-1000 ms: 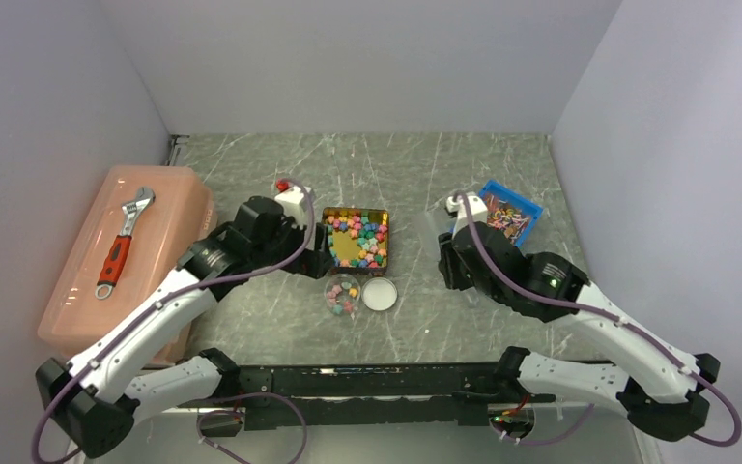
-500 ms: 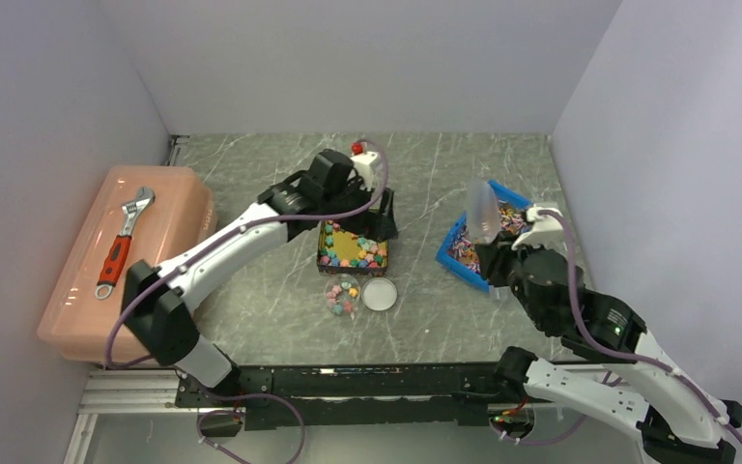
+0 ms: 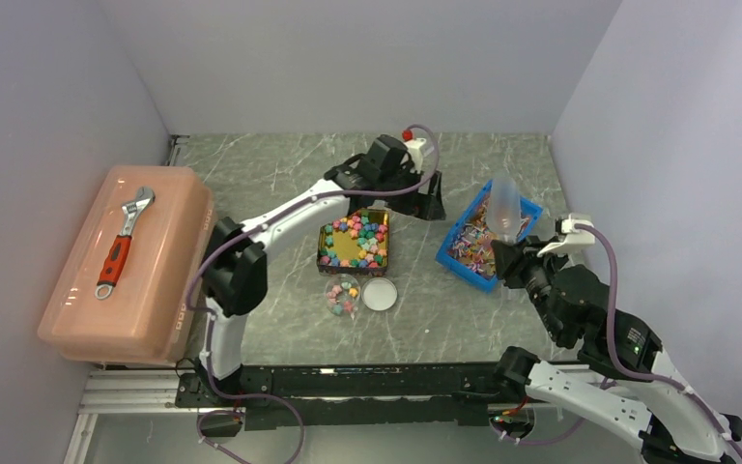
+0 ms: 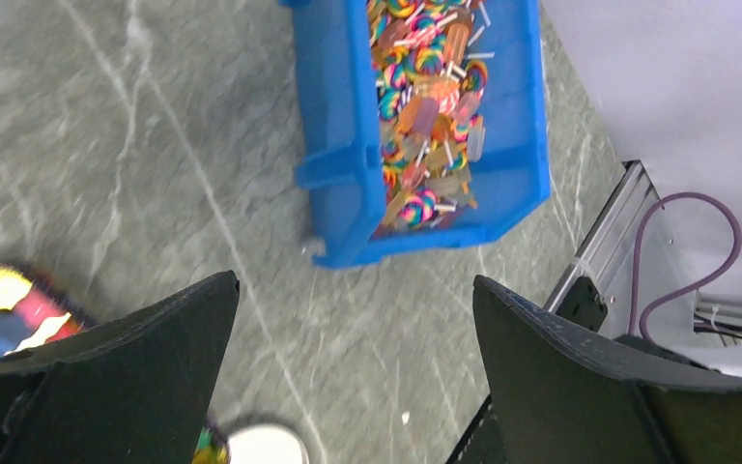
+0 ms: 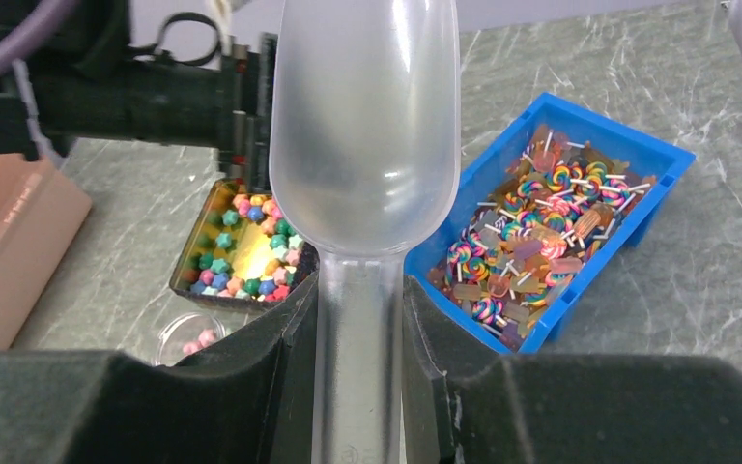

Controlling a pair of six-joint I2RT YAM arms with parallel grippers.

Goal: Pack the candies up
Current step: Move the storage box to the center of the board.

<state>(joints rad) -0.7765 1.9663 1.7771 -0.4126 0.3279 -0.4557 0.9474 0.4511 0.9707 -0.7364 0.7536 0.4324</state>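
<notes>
The blue bin is next for my left gripper, which will move toward it and lower its open fingers astride the bin's side facing the tin [image 4: 358, 93].
The candies [image 3: 357, 235] fill a square gold tin [image 3: 389, 253] mid-table, and a few lie in a small clear jar [image 3: 340, 293] in front of it. Its white lid [image 3: 380, 293] rests beside it. My left gripper [image 3: 432, 205] hovers open and empty behind the tin's right corner; in the left wrist view its gripper [image 4: 353, 285] spans bare tabletop. My right gripper [image 5: 359, 290] is shut on the handle of a clear plastic scoop [image 5: 362, 126], held up and empty above the candies [image 5: 246, 246] and the bin. From above, the scoop [image 3: 504, 205] hangs over the blue bin.
A blue bin [image 3: 452, 253] of lollipops sits at the right, also in the left wrist view as the blue bin [image 4: 343, 164]. A pink toolbox [image 3: 126, 280] with a red-handled wrench [image 3: 121, 242] lies at the left. Walls enclose three sides.
My left arm has swung from the tin's left side to behind and right of it, stretched out towards the blue bin. My right arm has drawn back right, scoop raised over the bin.
</notes>
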